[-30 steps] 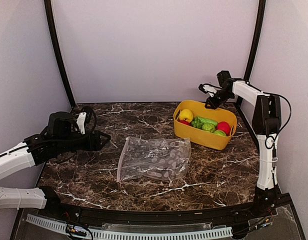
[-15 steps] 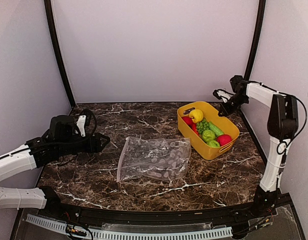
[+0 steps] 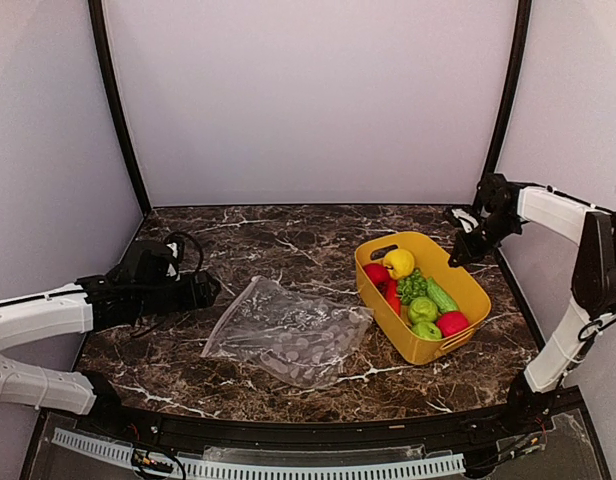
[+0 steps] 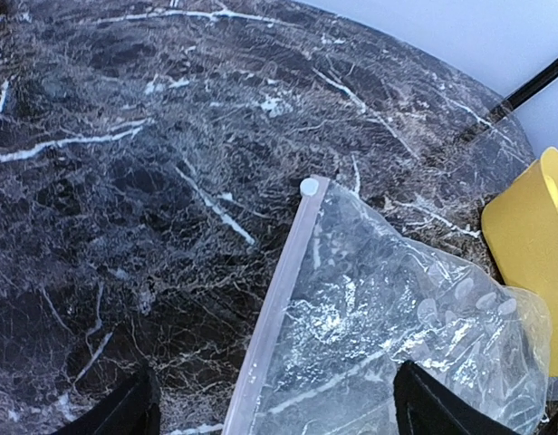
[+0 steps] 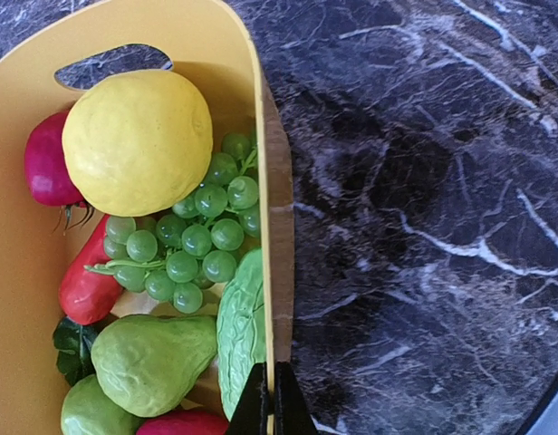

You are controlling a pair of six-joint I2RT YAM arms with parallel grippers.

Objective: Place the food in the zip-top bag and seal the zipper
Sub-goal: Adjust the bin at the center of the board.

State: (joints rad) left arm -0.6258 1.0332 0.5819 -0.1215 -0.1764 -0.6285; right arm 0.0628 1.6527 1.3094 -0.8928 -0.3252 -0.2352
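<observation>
The left gripper will move down next onto the middle of the pinkish zipper on the bag.
The clear spot-printed zip-top bag [image 3: 288, 330] lies flat mid-table, with its pinkish zipper [image 3: 230, 318] along the left edge. My left gripper [image 3: 206, 290] is open just left of the bag. In the left wrist view its fingers straddle the zipper [image 4: 279, 308] without touching it, and the gripper [image 4: 274, 385] is empty. The food sits in the yellow tub [image 3: 473, 283]: a yellow piece [image 3: 397, 263], a green grape bunch [image 3: 412, 286] and red and green pieces. My right gripper [image 3: 458, 255] is shut on the tub's rim [image 5: 265, 227], beside the long green vegetable.
Black frame posts stand at the back left [image 3: 113, 110] and back right [image 3: 508, 90], with pale walls all round. A ribbed white rail [image 3: 258, 465] runs along the table's near edge. The tub's near corner is close to the bag's right end.
My right gripper has swung right and nearer, turning the tub it holds. The bag has shifted left and rotated. My left gripper has moved nearer, down to the bag's zipper edge.
</observation>
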